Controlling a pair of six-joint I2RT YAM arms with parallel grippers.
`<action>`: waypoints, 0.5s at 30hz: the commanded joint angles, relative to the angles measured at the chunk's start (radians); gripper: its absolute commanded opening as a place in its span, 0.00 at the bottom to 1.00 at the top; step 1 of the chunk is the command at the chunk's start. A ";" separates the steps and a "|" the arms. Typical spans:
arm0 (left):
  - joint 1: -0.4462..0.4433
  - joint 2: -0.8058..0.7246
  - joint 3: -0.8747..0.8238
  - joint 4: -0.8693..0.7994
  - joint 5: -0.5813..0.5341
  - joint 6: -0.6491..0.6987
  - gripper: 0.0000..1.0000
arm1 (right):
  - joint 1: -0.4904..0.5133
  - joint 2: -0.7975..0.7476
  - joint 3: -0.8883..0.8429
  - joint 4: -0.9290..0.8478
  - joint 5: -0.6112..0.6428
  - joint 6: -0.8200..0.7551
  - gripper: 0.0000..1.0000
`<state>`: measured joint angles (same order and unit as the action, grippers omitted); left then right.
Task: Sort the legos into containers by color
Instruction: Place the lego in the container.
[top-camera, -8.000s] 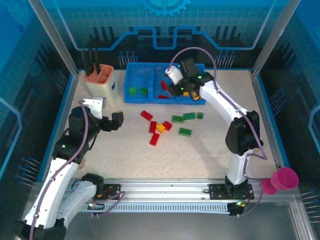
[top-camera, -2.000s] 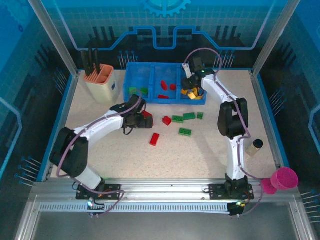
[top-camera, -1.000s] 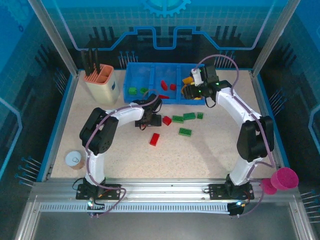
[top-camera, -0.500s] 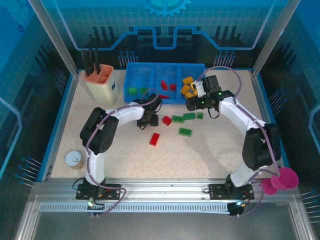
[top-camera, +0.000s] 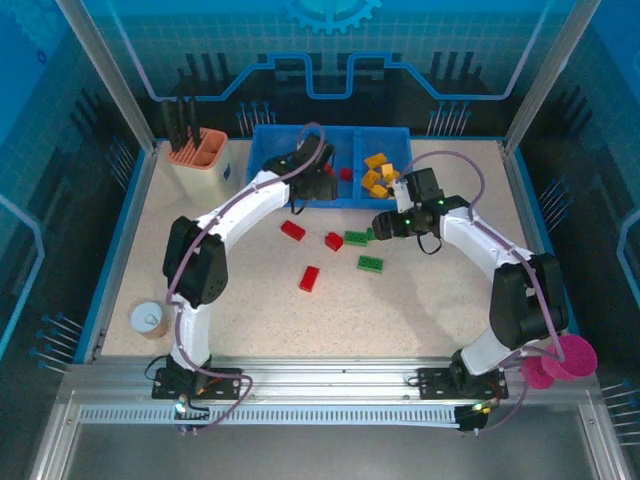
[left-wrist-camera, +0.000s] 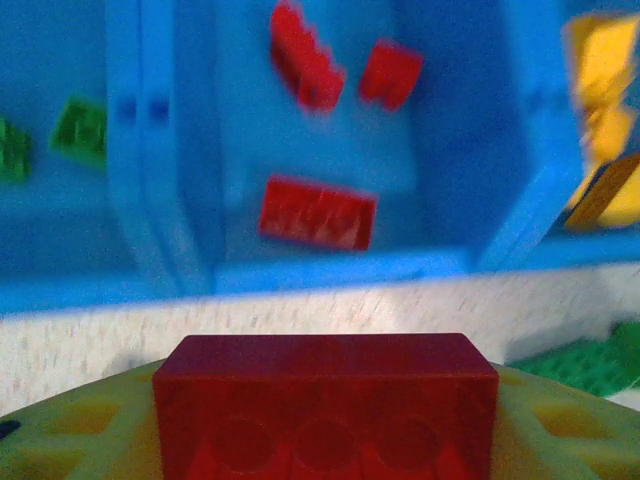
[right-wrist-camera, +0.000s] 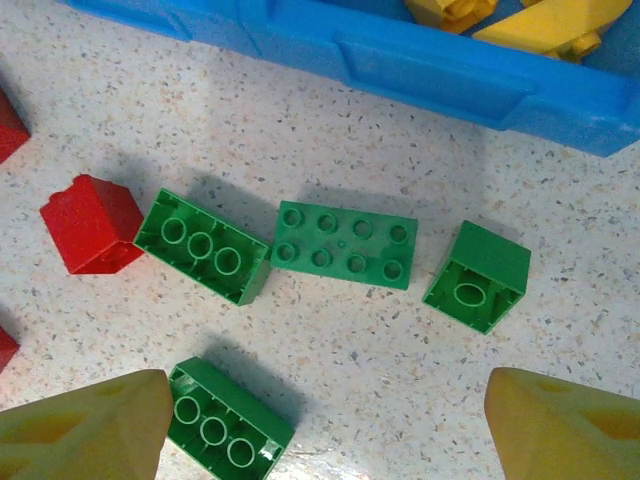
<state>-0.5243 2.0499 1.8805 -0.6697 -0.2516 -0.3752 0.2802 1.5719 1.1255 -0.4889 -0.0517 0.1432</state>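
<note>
My left gripper should next move outward past the tray's front edge, then down into the middle container to release the red lego with the red legos there.
My left gripper is shut on a red lego, held at the front edge of the blue tray. Ahead of it lies the middle container with red legos. The left container holds green legos, the right one yellow legos. My right gripper hangs open above loose green legos on the table, its yellow fingers wide apart with nothing between them. One green lego lies by the left finger. Loose red legos lie nearby.
A beige holder with black tools stands left of the tray. A small can sits at the near left, a magenta cup off the table's right corner. A red lego lies alone mid-table.
My left gripper has closed on a red lego and carried it from the table to the tray's front edge. The right gripper has come away from the yellow container toward the green legos.
</note>
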 joint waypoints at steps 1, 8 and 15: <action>0.019 0.121 0.121 -0.019 -0.024 0.077 0.44 | -0.002 -0.050 -0.015 0.021 -0.034 0.022 0.83; 0.060 0.377 0.479 -0.054 -0.023 0.120 0.46 | 0.021 -0.078 -0.047 0.021 -0.048 0.039 0.84; 0.105 0.613 0.811 -0.067 0.020 0.098 0.47 | 0.037 -0.089 -0.125 0.073 -0.080 0.098 0.84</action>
<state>-0.4374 2.6194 2.5969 -0.7128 -0.2466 -0.2848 0.3061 1.5089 1.0363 -0.4507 -0.0933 0.1970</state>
